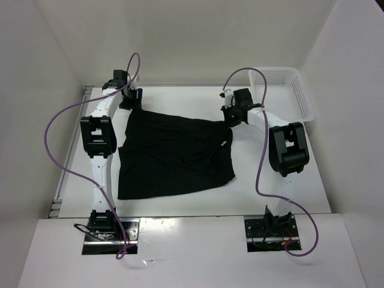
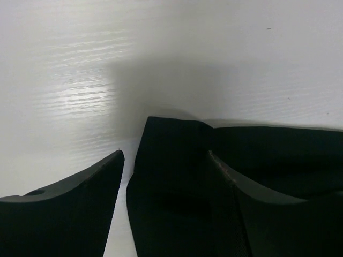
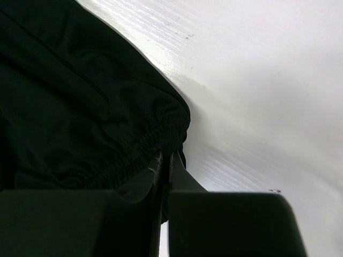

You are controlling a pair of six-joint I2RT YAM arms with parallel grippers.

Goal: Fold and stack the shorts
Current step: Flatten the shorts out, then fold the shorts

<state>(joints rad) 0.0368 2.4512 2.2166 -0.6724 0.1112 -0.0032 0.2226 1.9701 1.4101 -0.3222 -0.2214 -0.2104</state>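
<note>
My left gripper lowers slightly and closes on the loose far corner of the shorts next, since that corner lies just below it, between the spread fingers.
The black shorts (image 1: 174, 156) lie spread flat across the middle of the white table. My left gripper (image 1: 131, 99) hangs over their far left corner with its jaws open. In the left wrist view that corner of the shorts (image 2: 177, 176) lies loose between the spread fingers (image 2: 80, 198). My right gripper (image 1: 231, 117) is at the far right corner, shut on the gathered waistband. In the right wrist view the elastic edge of the shorts (image 3: 134, 144) is pinched between the closed fingertips (image 3: 182, 176).
A white mesh basket (image 1: 288, 90) stands at the back right, just beyond the right arm. White walls close in the table on the left, back and right. Purple cables loop from both arms.
</note>
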